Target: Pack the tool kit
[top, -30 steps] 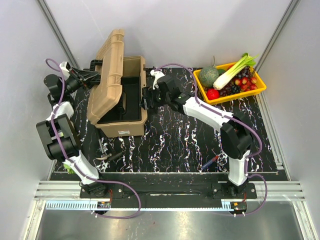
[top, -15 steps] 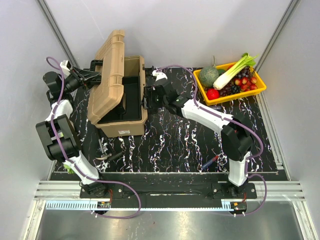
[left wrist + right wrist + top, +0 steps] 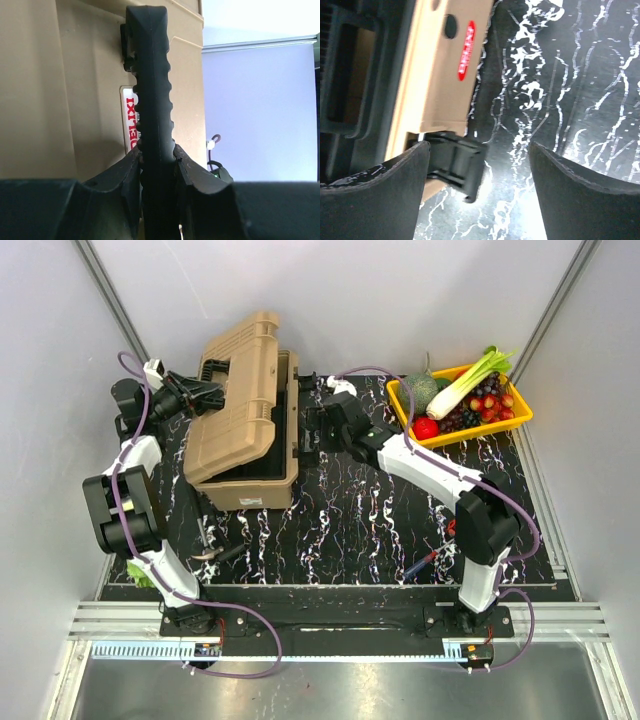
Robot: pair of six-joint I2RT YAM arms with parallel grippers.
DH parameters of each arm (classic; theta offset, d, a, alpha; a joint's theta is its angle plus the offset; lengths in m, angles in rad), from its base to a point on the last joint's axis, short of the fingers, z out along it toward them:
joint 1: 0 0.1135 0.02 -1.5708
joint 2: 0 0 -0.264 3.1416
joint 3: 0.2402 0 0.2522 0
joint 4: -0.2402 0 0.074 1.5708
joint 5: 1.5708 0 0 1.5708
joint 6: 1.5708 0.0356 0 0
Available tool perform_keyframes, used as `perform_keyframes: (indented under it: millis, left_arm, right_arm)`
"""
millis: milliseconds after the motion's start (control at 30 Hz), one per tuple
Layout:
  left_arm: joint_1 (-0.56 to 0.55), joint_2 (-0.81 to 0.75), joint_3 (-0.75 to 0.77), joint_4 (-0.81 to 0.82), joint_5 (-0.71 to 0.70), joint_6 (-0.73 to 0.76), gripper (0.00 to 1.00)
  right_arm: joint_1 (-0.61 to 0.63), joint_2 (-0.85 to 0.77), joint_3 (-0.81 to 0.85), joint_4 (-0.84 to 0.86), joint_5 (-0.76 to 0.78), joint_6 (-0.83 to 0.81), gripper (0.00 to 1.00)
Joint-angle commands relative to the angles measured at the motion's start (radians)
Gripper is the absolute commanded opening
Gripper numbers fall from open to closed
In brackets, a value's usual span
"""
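Observation:
The grey side [image 3: 72, 395] is left of my left gripper in the top view, so I will swing the lid's handle toward it to open the half-shut lid, then release.
The tan toolbox [image 3: 245, 475] stands at the mat's back left. Its ribbed lid [image 3: 240, 400] leans over the base, part-way down, and the black inner tray [image 3: 282, 425] shows in the gap. My left gripper [image 3: 203, 396] is shut on the lid's black handle [image 3: 151, 95], with the fingers [image 3: 192, 172] pressed against both its sides. My right gripper [image 3: 313, 430] is open and empty beside the box's right wall [image 3: 445, 75], with a black latch [image 3: 457, 162] between its fingers. Pliers and a screwdriver [image 3: 212, 545] lie in front of the box. Another screwdriver [image 3: 424, 562] lies near the right arm's base.
A yellow tray [image 3: 512, 418] with vegetables and fruit stands at the back right. The black marbled mat [image 3: 350, 520] covers the table. Grey walls close in on both sides and behind.
The lid has swung down to the right over the box, with my left gripper following on the handle. My right gripper has drawn back a little to the right of the box.

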Motion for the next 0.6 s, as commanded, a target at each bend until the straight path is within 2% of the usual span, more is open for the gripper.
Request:
perform_keyframes:
  millis: [0,200,333,567]
  left_arm:
    - [-0.003,-0.012,0.022,0.251,-0.058,-0.063,0.0]
    - [-0.006,0.004,0.019,0.386,-0.07,-0.173,0.0]
    - [-0.006,-0.01,0.027,0.364,-0.075,-0.16,0.0]
    - [-0.004,-0.036,0.05,0.282,-0.083,-0.101,0.0]
  right_arm:
    - [-0.035,-0.027,0.061,-0.03,0.009,-0.054,0.87]
    - [-0.02,-0.005,0.106,0.028,-0.083,-0.091,0.96]
    - [-0.017,0.001,0.097,0.08,-0.164,-0.085,1.0]
    - [-0.002,0.115,0.21,0.008,-0.169,-0.097,0.99]
